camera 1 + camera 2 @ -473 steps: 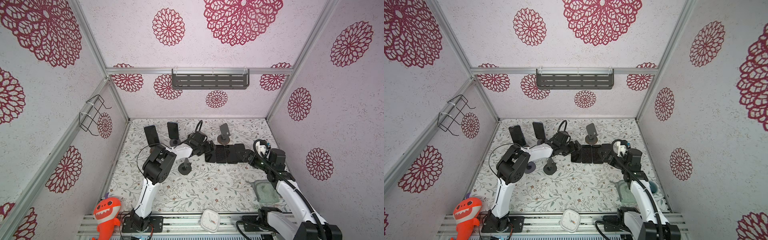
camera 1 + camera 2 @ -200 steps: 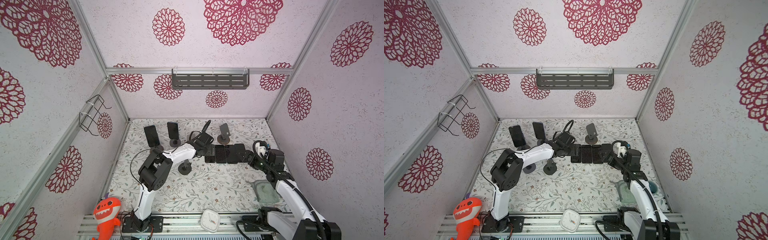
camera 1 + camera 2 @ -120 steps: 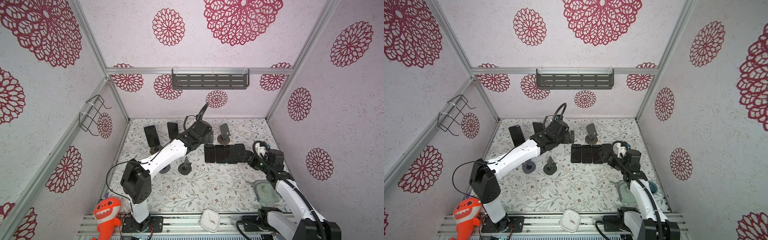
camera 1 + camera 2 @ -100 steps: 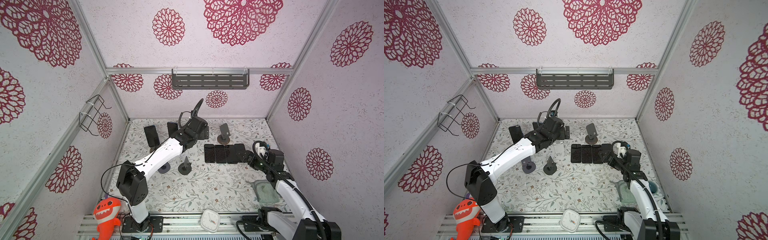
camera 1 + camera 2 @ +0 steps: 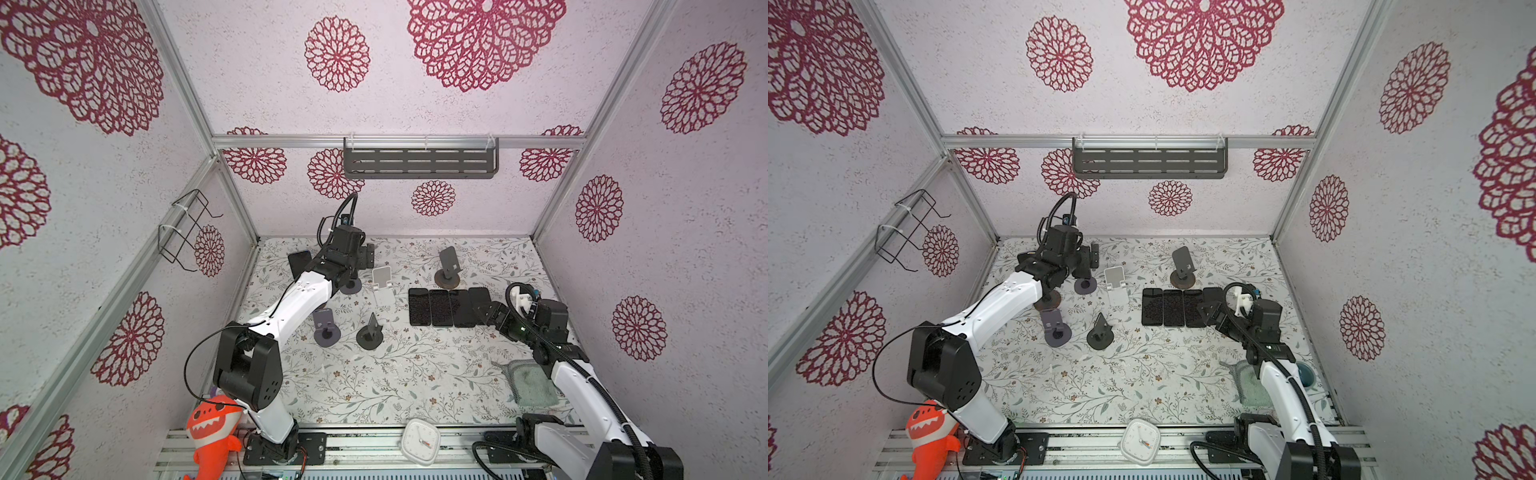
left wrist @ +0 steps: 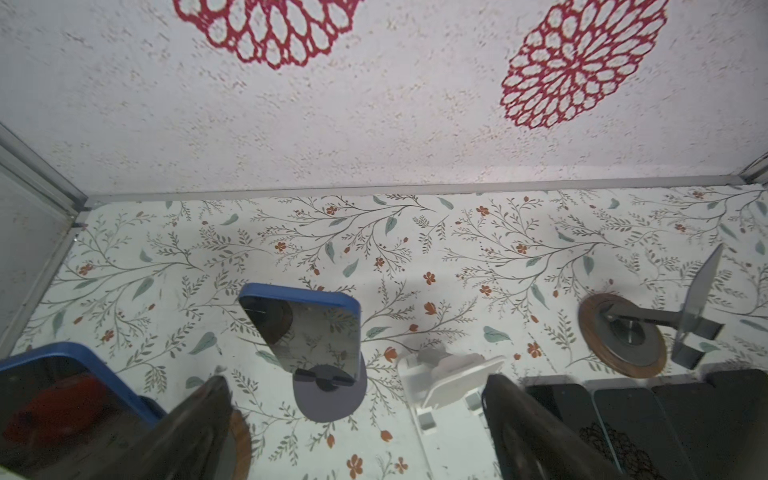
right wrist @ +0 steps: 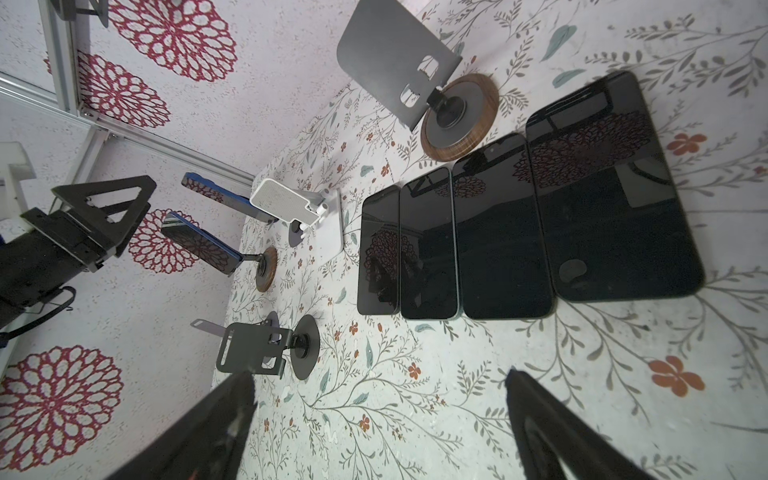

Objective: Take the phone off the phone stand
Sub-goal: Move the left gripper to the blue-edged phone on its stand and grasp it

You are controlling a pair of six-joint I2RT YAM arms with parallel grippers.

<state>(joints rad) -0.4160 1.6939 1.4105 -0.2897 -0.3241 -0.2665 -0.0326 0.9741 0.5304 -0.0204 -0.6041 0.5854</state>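
Note:
I should shift my left gripper toward the other phone and lower its open fingers around the blue-cased phone, which is below that way on the grey round stand.
Two blue-cased phones stand upright on phone stands at the back left. In the left wrist view one phone (image 6: 309,328) rests on a grey round stand (image 6: 332,395). The other phone (image 6: 54,390) sits closer, at the frame's edge. My left gripper (image 6: 353,380) hangs open above and in front of them, with nothing between its fingers (image 6: 515,415). In both top views it (image 5: 368,257) (image 5: 1090,257) hovers over the back-left stands, hiding one phone; the other phone (image 5: 299,262) shows beside the arm. My right gripper (image 7: 378,378) (image 5: 484,311) is open and empty beside several flat phones (image 7: 498,232).
Empty stands are spread over the mat: a white one (image 5: 382,282), a grey one on a wood base (image 5: 449,266), a purple-grey one (image 5: 326,328) and a black triangular one (image 5: 370,332). A green cloth (image 5: 532,382), a white clock (image 5: 422,440) and an orange toy (image 5: 212,428) lie in front.
My left arm has swung from the row of flat phones up and back to the left, over the phones on stands. The right arm has stayed still.

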